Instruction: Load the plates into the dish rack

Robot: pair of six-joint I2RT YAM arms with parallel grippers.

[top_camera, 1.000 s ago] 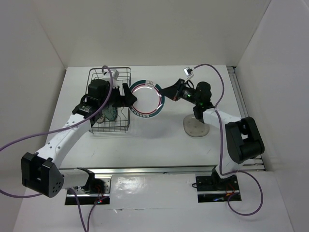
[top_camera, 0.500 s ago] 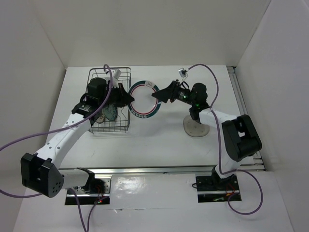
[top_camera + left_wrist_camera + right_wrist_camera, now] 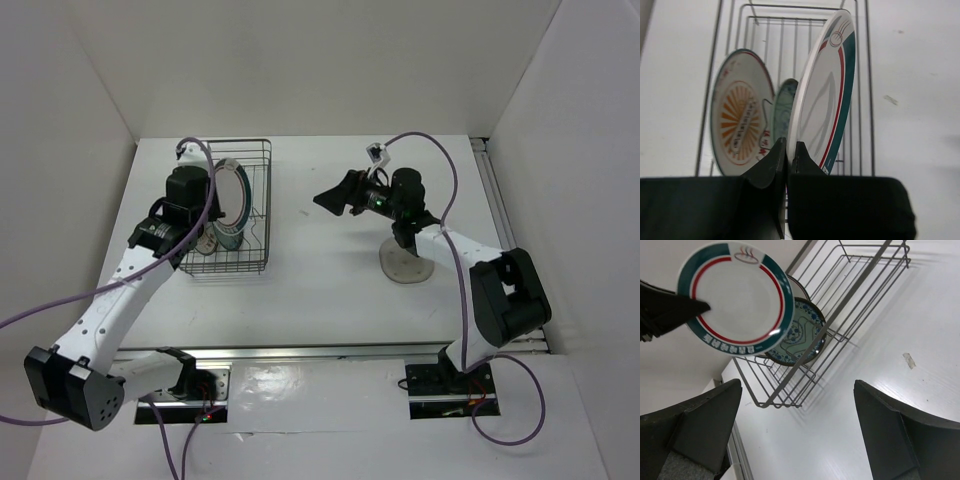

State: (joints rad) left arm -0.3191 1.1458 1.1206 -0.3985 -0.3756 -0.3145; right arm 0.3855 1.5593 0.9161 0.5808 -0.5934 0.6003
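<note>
The left gripper moves down next and sets the upright plate into the rack slot (image 3: pixel 247 238) beside the patterned plate to release it, because that slot is empty.
My left gripper (image 3: pixel 789 150) is shut on the lower rim of a white plate with a teal and red border (image 3: pixel 827 95). It holds the plate on edge above the dish rack (image 3: pixel 232 268). In the rack stand a white plate with an orange sunburst (image 3: pixel 739 125) and a blue-teal patterned plate (image 3: pixel 783 107). My right gripper (image 3: pixel 335 196) hangs open and empty over the table, right of the rack. From the right wrist view the held plate (image 3: pixel 737 297) shows face-on over the rack (image 3: pixel 839 305) and the patterned plate (image 3: pixel 799 335). A clear greyish plate (image 3: pixel 405 267) lies flat under the right arm.
White walls close the table on the left, back and right. A metal rail (image 3: pixel 495 200) runs along the right edge. A small mark (image 3: pixel 909 360) sits on the white table beside the rack. Purple cables loop off both arms.
The right gripper has opened, let go of the teal-rimmed plate and stayed about where it was. The left gripper has shut on that plate and swung it left over the rack.
</note>
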